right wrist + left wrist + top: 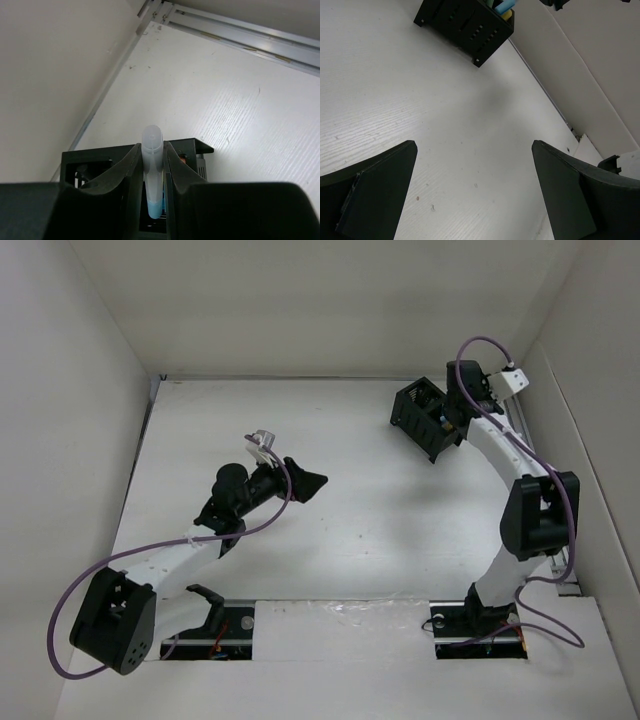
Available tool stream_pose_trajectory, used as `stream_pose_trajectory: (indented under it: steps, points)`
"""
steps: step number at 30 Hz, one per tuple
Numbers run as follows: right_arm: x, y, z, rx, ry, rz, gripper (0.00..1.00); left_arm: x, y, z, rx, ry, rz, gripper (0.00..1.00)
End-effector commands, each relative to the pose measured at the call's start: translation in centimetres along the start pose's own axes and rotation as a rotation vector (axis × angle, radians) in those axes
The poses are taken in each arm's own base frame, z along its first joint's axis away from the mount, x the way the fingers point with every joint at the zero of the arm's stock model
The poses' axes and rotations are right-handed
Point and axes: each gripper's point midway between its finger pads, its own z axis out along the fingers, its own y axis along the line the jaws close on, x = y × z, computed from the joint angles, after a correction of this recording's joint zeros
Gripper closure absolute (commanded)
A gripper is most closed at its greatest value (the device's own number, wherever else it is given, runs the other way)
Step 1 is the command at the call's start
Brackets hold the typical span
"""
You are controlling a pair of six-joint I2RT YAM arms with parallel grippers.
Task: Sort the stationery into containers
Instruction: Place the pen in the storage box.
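Observation:
The organizer's open section is right below my right gripper, and the blue end of the highlighter already points into it. My right gripper should go down a little next and let go.
The black mesh organizer [428, 418] stands at the back right of the table. It also shows in the left wrist view [465, 27], with a pale blue marker end [504, 6] and a yellow one [507, 15] sticking out. My right gripper [152, 150] is shut on a clear-bodied pale blue highlighter [153, 170] and holds it over the organizer [90, 160]. An orange end shows inside a compartment [183, 159]. My left gripper [472, 190] is open and empty above bare table near the middle [300, 480].
White walls close in the table on the left, back and right. A metal rail [235, 35] runs along the back wall. A white strip [340, 625] lies along the near edge between the arm bases.

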Motion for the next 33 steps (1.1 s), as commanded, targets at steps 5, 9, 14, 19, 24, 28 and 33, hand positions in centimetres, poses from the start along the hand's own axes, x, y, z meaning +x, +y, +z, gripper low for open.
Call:
stream_pose_trajectory:
  steps: [5,9,14,19,24,28,33]
  points:
    - [0.0,1.4,-1.0,0.009,-0.057,-0.030,0.95,-1.0,-1.1,-0.1,0.036,-0.029,0.015,0.00]
    - [0.8,2.1,-1.5,0.005,-0.060,-0.048,0.87,-0.7,-0.8,0.0,0.030,-0.021,0.010,0.00]
    - [2.2,3.1,-2.8,-0.021,-0.046,-0.075,0.51,-0.6,-0.6,0.0,0.018,-0.019,0.007,0.00]
    - [-0.1,4.8,-5.1,-0.071,-0.045,-0.040,0.32,-1.0,-0.6,-0.1,0.014,-0.032,0.010,0.00]
    - [-3.7,7.3,-10.7,-0.262,0.017,0.073,0.24,-1.7,-0.7,-0.6,-0.001,-0.067,0.017,0.00]
    - [-3.6,8.4,-16.4,-0.506,0.150,0.116,0.23,-1.6,-0.1,-1.0,-0.037,-0.085,0.005,0.00]
    - [3.4,7.6,-24.9,-0.874,0.489,0.053,0.56,-2.4,0.8,-1.4,-0.104,-0.124,0.000,0.00]
